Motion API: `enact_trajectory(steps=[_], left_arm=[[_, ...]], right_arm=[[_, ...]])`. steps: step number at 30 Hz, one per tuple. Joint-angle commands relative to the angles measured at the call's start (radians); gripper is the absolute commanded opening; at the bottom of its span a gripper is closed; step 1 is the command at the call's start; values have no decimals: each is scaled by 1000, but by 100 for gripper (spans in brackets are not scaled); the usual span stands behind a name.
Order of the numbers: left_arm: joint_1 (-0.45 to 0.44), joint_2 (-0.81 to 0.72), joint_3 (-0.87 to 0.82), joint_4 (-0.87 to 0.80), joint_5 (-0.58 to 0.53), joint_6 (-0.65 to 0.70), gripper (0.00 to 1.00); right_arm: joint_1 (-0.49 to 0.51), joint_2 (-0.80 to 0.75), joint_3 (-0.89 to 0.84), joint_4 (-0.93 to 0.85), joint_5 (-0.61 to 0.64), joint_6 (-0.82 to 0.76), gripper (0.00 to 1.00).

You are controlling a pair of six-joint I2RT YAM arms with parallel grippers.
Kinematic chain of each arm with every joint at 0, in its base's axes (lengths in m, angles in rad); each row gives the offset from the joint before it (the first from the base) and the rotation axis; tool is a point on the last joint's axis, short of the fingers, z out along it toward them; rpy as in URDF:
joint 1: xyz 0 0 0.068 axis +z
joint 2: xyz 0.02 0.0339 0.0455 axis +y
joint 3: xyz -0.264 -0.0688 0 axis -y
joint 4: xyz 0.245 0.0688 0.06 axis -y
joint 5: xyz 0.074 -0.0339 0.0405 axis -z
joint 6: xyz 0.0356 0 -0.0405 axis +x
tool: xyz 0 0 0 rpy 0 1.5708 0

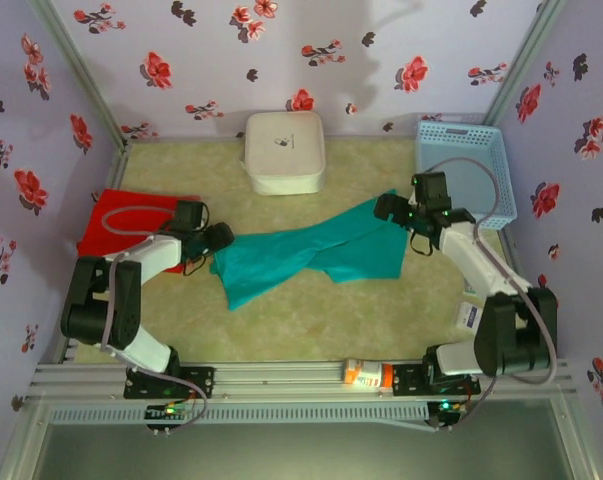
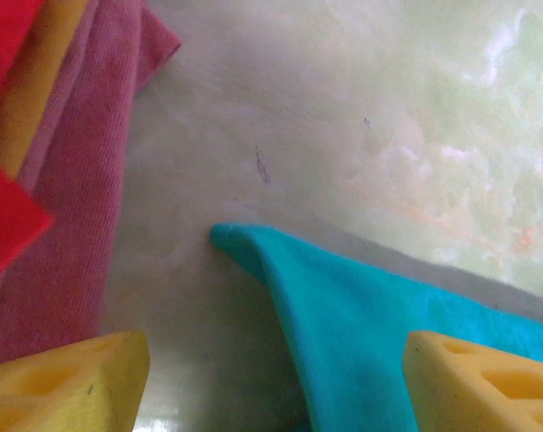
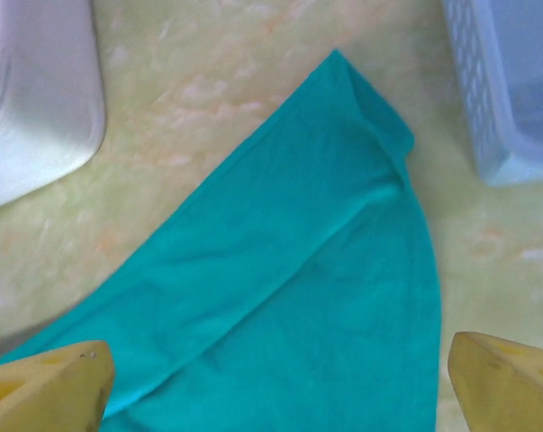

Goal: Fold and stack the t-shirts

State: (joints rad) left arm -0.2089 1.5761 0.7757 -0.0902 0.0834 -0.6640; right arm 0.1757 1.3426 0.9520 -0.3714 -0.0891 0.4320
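Observation:
The teal shirt's near corner on the basket side is next for my right gripper, which needs to move back and down onto it.
A teal t-shirt [image 1: 311,255] lies crumpled in a long diagonal strip across the middle of the table. The red t-shirt [image 1: 131,220] lies folded at the left. My left gripper [image 1: 219,240] is at the teal shirt's left end. In the left wrist view it [image 2: 276,387] stands open, its yellow fingers [image 2: 64,382] wide apart, with a corner of teal cloth [image 2: 361,333] lying between them and the red shirt [image 2: 55,225] to the left. My right gripper [image 1: 413,235] hovers over the teal shirt's right end. It [image 3: 276,391] is open wide above the cloth [image 3: 298,279], holding nothing.
A white square box [image 1: 284,150] stands at the back centre and a light-blue mesh basket [image 1: 466,170] at the back right, close to the right arm. An orange bottle [image 1: 366,375] lies on the front rail. Flowered walls close in the table.

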Motion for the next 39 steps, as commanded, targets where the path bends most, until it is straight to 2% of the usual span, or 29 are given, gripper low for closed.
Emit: enact_trajectory(steps=[1,3,5,10,13,18,23,27,32,39], left_arm=[[12,45,45,83,9,-35,71],[11,65,54,100,17,-47,66],[12,80,59,118,19,-59,57],[11,102,70,140,47,-77,18],[8,77,72,124,59,-78,1],[6,-53,75,31,59,-50,0],[1,-217,147,-128,50,10,0],[-1,-310,216,-241,44,48,0],[-7,-388,256,-318,45,70,0],[-9,-435,234,-329,45,65,0]], right_arm=[[18,-107,-90,4,-37,50,96],[22,-159,-137,3,-29,76,96],[25,-204,-175,0,-14,103,95],[25,-275,-203,-39,20,126,95],[25,-299,-205,-68,37,126,95],[23,-293,-219,-150,94,170,92],[19,-277,-303,-143,87,218,80],[17,-231,-393,-18,4,258,72],[31,-130,-417,151,-81,272,71],[140,9,-361,255,-100,279,64]])
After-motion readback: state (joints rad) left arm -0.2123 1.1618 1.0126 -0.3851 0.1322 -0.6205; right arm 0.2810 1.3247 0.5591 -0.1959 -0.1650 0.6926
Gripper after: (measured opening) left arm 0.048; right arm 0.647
